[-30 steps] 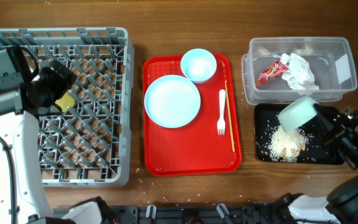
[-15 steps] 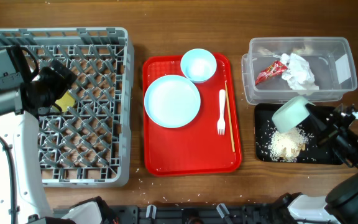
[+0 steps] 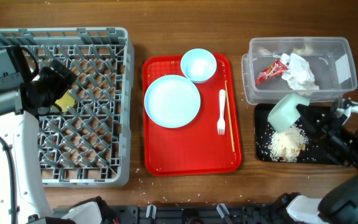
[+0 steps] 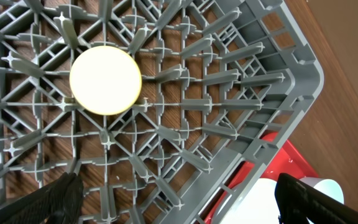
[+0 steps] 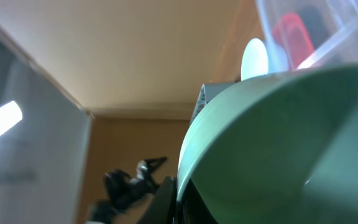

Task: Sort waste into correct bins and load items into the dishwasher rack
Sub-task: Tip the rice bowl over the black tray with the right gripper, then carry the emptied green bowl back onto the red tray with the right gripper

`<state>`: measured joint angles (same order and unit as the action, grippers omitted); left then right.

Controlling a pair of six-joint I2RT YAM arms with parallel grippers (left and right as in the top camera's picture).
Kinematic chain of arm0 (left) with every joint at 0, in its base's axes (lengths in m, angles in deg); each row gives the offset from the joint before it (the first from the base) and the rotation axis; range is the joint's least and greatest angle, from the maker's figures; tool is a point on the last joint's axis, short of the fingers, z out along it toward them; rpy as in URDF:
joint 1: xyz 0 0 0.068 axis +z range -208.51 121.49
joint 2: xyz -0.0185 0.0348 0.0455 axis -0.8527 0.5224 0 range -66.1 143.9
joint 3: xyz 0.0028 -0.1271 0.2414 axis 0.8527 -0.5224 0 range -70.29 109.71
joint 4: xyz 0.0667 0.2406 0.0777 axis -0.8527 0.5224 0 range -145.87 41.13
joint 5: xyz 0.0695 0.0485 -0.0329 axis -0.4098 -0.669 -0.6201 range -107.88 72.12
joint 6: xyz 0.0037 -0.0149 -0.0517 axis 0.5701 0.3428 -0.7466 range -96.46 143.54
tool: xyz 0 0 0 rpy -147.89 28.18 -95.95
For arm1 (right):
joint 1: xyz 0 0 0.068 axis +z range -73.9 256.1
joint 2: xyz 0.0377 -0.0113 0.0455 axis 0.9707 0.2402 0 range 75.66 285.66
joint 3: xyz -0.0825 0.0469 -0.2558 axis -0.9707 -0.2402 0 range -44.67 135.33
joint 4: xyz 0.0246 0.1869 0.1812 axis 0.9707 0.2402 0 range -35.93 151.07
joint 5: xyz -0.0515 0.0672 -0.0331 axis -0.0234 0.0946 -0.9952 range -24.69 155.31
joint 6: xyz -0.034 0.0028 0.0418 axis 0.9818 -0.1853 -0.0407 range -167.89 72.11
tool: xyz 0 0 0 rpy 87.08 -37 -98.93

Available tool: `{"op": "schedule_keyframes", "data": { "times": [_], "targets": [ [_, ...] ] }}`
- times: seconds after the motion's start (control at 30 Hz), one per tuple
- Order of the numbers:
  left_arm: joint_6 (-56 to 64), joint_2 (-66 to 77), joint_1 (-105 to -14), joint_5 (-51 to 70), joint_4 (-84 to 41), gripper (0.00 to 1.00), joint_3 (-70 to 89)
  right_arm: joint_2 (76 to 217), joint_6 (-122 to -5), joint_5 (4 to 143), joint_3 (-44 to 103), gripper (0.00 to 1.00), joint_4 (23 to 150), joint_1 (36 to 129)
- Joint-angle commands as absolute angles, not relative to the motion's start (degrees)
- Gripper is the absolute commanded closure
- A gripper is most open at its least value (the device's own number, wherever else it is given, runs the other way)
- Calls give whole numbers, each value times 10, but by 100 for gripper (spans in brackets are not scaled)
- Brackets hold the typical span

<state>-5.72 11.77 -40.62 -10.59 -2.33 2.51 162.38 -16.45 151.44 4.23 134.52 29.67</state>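
Observation:
The rice is piled in the black tray (image 3: 263, 124), so my right gripper needs to turn the bowl upright, then lower it onto the red tray's empty near part.
My right gripper (image 3: 304, 116) is shut on a pale blue-green bowl (image 3: 286, 111) and holds it tipped over the black tray (image 3: 263, 124), where rice scraps (image 3: 286, 144) lie in a heap. The bowl fills the lower right of the right wrist view (image 5: 278, 143). The clear tub (image 3: 347, 74) holds the red wrapper (image 3: 268, 71) and white tissue (image 3: 299, 71). My left gripper (image 3: 53, 88) is open and empty above the grey rack (image 3: 98, 124), just beside the yellow cup (image 4: 105, 80) that sits among the pegs. A second bowl (image 3: 198, 64), plate (image 3: 172, 101), fork (image 3: 221, 113) and chopsticks (image 3: 229, 118) lie on the red tray.
The red tray (image 3: 191, 158) sits between the rack and the bins. A few rice grains are scattered on the wood in front of the rack and the tray. The rack's corner and the red tray's edge show in the left wrist view (image 4: 272, 155).
My right gripper has carried the bowl a little to the left and back over the black tray. The left arm has not moved.

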Motion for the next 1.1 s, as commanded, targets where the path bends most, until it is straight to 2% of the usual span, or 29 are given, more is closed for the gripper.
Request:
{"op": "schedule_keyframes", "data": {
  "times": [0.0, 0.03, 0.07, 0.1, 0.17, 0.2, 0.33, 0.47, 0.5, 0.6, 0.7, 0.83, 0.97, 1.07],
  "targets": [
    [-54, 108, -407, -109, -25, 0, 25, 1576, -93, 1518, 50, 95, 1336, 305],
    [-54, 108, -407, -109, -25, 0, 25, 1564, -100, 1504, 54, 95, 1328, 305],
    [-54, 108, -407, -109, -25, 0, 25, 1551, -180, 1456, 65, 95, 1280, 305],
    [-54, 108, -407, -109, -25, 0, 25, 1536, -334, 1356, 73, 95, 1194, 306],
    [-54, 108, -407, -109, -25, 0, 25, 1494, -530, 1142, 73, 95, 1097, 330],
    [-54, 108, -407, -109, -25, 0, 25, 1468, -559, 1093, 73, 95, 1088, 355],
    [-54, 108, -407, -109, -25, 0, 25, 1348, -683, 1030, 75, 95, 1037, 538],
    [-54, 108, -407, -109, -25, 0, 25, 1313, -823, 783, 75, 96, 1048, 772],
    [-54, 108, -407, -109, -25, 0, 25, 1317, -836, 754, 75, 95, 1049, 813],
    [-54, 108, -407, -109, -25, 0, 25, 1373, -858, 700, 75, 95, 1017, 1011],
    [-54, 108, -407, -109, -25, 0, 25, 1467, -858, 665, 75, 95, 976, 1140],
    [-54, 108, -407, -109, -25, 0, 25, 1570, -854, 650, 75, 95, 950, 1219],
    [-54, 108, -407, -109, -25, 0, 25, 1580, -839, 623, 76, 95, 927, 1279],
    [-54, 108, -407, -109, -25, 0, 25, 1580, -828, 621, 75, 95, 851, 1308]
  ]
}}
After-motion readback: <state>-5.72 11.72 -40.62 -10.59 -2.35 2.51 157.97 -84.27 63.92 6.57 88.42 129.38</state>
